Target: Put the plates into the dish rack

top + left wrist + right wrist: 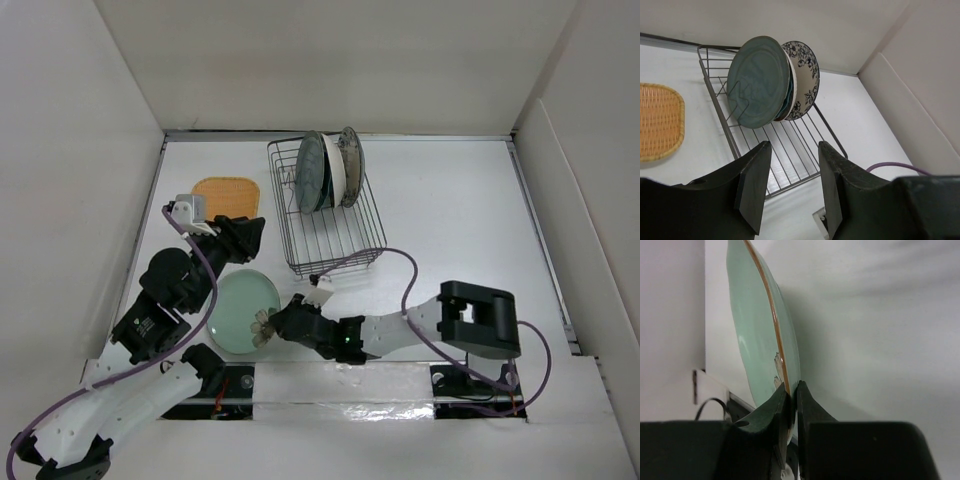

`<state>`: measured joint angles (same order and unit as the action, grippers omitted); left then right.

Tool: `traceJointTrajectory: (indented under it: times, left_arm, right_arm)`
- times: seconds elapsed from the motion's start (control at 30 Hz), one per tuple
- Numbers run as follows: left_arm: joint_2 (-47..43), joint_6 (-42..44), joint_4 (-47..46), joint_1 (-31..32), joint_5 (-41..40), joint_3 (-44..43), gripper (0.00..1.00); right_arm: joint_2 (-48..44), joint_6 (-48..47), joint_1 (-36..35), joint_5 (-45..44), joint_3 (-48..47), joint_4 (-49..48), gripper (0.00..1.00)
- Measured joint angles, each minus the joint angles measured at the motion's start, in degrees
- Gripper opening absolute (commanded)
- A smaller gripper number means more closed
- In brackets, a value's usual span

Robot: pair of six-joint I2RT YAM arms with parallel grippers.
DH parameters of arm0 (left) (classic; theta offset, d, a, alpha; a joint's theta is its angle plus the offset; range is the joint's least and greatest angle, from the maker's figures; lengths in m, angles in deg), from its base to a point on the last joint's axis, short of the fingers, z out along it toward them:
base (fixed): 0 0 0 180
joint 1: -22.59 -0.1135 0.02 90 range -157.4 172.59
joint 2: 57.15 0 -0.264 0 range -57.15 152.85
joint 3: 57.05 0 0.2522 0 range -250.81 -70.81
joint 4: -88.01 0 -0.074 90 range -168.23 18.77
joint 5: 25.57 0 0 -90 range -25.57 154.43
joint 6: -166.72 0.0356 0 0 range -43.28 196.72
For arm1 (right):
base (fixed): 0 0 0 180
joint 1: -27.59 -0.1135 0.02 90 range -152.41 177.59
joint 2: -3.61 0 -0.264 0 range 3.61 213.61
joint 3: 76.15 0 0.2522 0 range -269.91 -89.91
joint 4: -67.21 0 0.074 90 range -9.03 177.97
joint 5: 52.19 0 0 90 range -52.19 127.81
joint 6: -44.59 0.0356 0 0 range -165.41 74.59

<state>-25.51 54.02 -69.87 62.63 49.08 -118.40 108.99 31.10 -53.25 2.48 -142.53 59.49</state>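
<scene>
The rack's empty part (287,184) beside the grey-green plate lies outward of my right gripper, so my right gripper needs to lift outward, turn the mint plate upright and release it there.
The grey wire dish rack (332,245) stands at the table's middle back and holds several plates upright at its far end, with the large grey-green plate (757,82) on the left and the white, blue-patterned plate (807,75) on the right. The pale mint plate with flower (240,310) lies near the front left. My right gripper (278,325) is shut on its right rim, which shows edge-on between the pads in the right wrist view (765,340). The orange rounded-square wicker basket (227,195) lies left of the rack. My left gripper (245,235) is open and empty, between the orange basket and the mint plate.
White walls enclose the table on the left, back and right. A purple cable (400,265) runs from the right wrist camera along the right arm. The small white camera on my right wrist is just in front of the rack.
</scene>
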Motion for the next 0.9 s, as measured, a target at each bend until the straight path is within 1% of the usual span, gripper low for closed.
traceJointTrajectory:
  times: [0.1,0.23,0.37,0.43,0.5,0.53,0.57,0.6,0.67,0.77,0.83,0.87,0.9]
  left_arm:
    - [-0.15,0.33,0.11,0.0,-0.74,-0.26,0.41]
    - [-0.66,0.39,0.37,0.0,-1.77,-2.58,0.41]
    - [-2.51,0.39,-0.48,0.0,-2.32,-3.06,0.42]
    - [-2.97,0.39,-0.61,0.0,-2.8,-3.06,0.41]
    - [-2.95,0.46,-0.81,0.0,-3.1,-3.06,0.36]
    - [-2.93,0.63,-0.81,0.0,-3.17,-3.04,0.32]
    - [-2.93,0.72,-0.85,0.0,-3.26,-2.99,0.22]
    - [-2.95,0.7,-0.98,0.0,-3.34,-2.89,0.18]
    - [-2.95,1.14,-1.46,0.0,-3.54,-2.25,0.14]
    - [-2.93,1.16,-1.66,0.0,-3.56,-0.68,0.14]
    - [-2.75,1.16,-1.38,0.0,-3.5,0.13,0.22]
    - [-2.6,1.14,-1.22,0.0,-3.39,0.28,0.31]
    - [-2.45,1.16,-1.18,0.0,-3.28,0.35,0.35]
  right_arm:
    - [-4.68,-8.81,-1.22,-1.79,-1.51,4.48,0.0]
    - [-9.35,-19.78,-0.72,-3.89,-5.77,8.79,0.0]
    - [-13.31,-29.16,2.6,-4.98,-11.04,11.82,0.0]
    - [-14.6,-33.68,5.6,-5.18,-14.19,13.25,0.0]
    - [-15.02,-37.83,9.29,-5.6,-17.14,13.51,0.0]
    - [-15.04,-39.8,11.45,-5.73,-18.51,13.49,0.0]
    - [-15.02,-41.72,13.84,-5.77,-19.71,13.4,0.0]
    - [-14.99,-43.6,16.15,-5.92,-20.98,13.81,0.0]
    - [-13.97,-47.93,20.48,-7.48,-24.7,15.41,0.0]
    - [-9.73,-53.33,25.29,-10.69,-32.96,17.64,0.0]
    - [-6.1,-56.24,27.36,-13.46,-38.64,18.58,0.0]
    - [-4.11,-57.72,28.06,-14.75,-41.66,19.34,0.0]
    - [-2.51,-58.82,28.48,-15.74,-44.02,20.02,0.0]
